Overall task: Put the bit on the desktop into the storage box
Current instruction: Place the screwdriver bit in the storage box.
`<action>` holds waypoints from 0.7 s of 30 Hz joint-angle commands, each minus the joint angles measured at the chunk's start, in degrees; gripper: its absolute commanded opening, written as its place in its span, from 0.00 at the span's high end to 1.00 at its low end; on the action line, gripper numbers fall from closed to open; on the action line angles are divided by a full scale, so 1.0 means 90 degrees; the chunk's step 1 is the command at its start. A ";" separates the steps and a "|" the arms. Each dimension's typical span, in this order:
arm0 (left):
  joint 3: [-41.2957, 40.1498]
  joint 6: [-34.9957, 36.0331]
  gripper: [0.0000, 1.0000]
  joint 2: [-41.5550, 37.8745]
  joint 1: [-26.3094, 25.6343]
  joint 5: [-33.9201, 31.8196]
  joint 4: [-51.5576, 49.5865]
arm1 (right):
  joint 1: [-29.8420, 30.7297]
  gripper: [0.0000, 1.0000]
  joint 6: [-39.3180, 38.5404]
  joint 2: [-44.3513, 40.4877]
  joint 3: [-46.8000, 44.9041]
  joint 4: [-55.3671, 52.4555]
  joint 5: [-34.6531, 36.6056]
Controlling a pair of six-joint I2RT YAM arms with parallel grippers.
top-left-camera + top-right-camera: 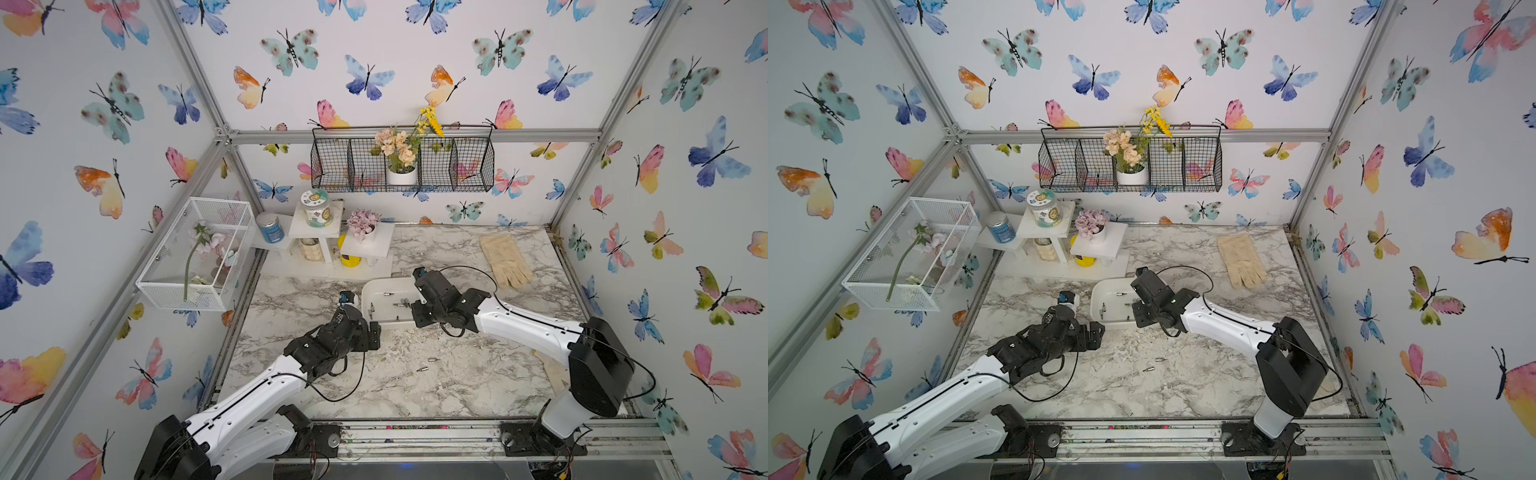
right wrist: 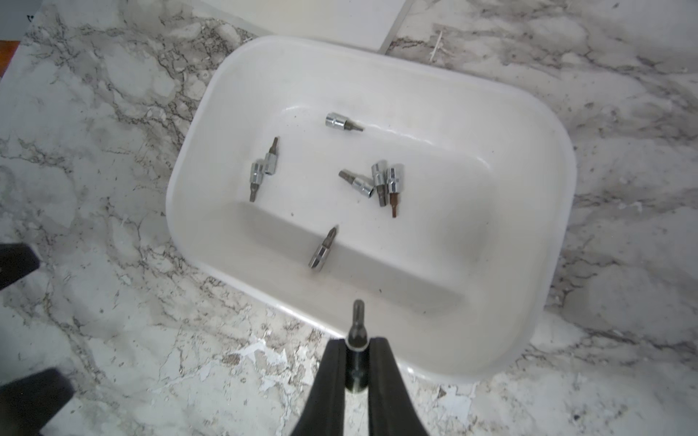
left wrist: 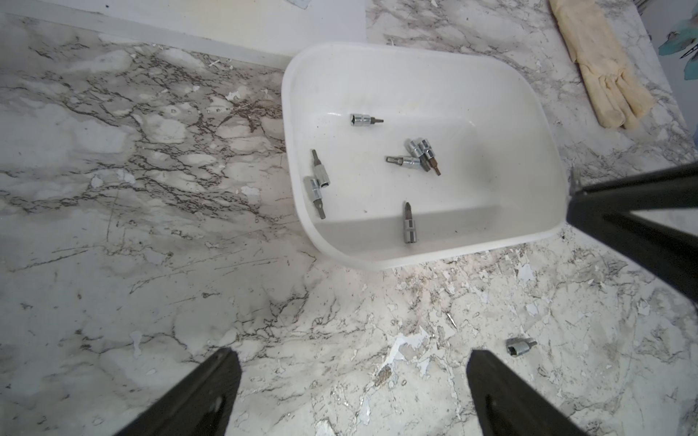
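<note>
The bottom of the box by the clustered bits is outward and below, so my right gripper will carry the bit outward past the box's near rim, lower it and let it go.
My right gripper (image 2: 357, 341) is shut on a small steel bit (image 2: 357, 321), its tip pointing out over the near rim of the white storage box (image 2: 377, 49). In both top views this gripper (image 1: 417, 314) hangs over the box's right end (image 1: 376, 286). Several bits (image 2: 377, 181) lie inside the box (image 3: 415, 53). My left gripper (image 3: 353, 356) is open with nothing between its fingers, low over the desktop (image 1: 415, 386) just left of the box (image 1: 1100, 291). Two bits (image 1: 433, 360) (image 1: 422, 368) lie on the desktop in front of the box; one of them (image 3: 520, 345) shows beside my left gripper.
A cream glove (image 1: 505, 259) lies at the back right. A white stepped stand (image 1: 320, 232) with jars and a flower pot sits behind the box. A white mesh cage (image 1: 195, 253) hangs on the left wall, a black wire basket (image 1: 401, 164) on the back wall.
</note>
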 commanded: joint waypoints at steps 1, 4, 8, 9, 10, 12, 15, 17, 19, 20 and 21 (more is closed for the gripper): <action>-0.0053 0.0066 0.01 -0.0156 0.0010 -0.0048 -0.0106 | -0.0235 0.91 -0.0412 0.0427 0.0417 0.0259 -0.0306; -0.0095 0.0084 0.01 -0.0183 0.0010 -0.0009 -0.0085 | -0.0388 0.90 -0.0468 0.0790 0.0696 0.0338 -0.0433; -0.0106 0.0206 0.01 -0.0193 0.0011 0.0149 -0.0046 | -0.0515 0.90 -0.0477 0.1164 0.0904 0.0469 -0.0516; -0.0108 0.0268 0.01 -0.0192 0.0010 0.0210 -0.0054 | -0.0538 0.89 -0.0478 0.1224 0.0946 0.0465 -0.0555; -0.0098 0.0322 0.01 -0.0193 0.0012 0.0267 -0.0071 | -0.0555 0.88 -0.0469 0.1269 0.0957 0.0484 -0.0557; -0.0115 0.0379 0.01 -0.0241 0.0008 0.0332 -0.0122 | -0.0577 0.82 -0.0449 0.1334 0.0982 0.0503 -0.0557; -0.0199 0.0456 0.01 -0.0405 -0.0007 0.0500 -0.0099 | -0.0597 0.76 -0.0429 0.1316 0.0975 0.0499 -0.0547; -0.0241 0.0491 0.01 -0.0525 -0.0024 0.0612 -0.0067 | -0.0597 0.70 -0.0419 0.1233 0.0948 0.0491 -0.0531; -0.0264 0.0538 0.01 -0.0609 -0.0084 0.0720 -0.0027 | -0.0606 0.66 -0.0419 0.1113 0.0915 0.0490 -0.0483; -0.0264 0.0555 0.01 -0.0630 -0.0132 0.0768 -0.0010 | -0.0607 0.66 -0.0419 0.1043 0.0904 0.0454 -0.0446; -0.0240 0.0568 0.01 -0.0637 -0.0193 0.0798 -0.0006 | -0.0607 0.66 -0.0419 0.0947 0.0872 0.0430 -0.0405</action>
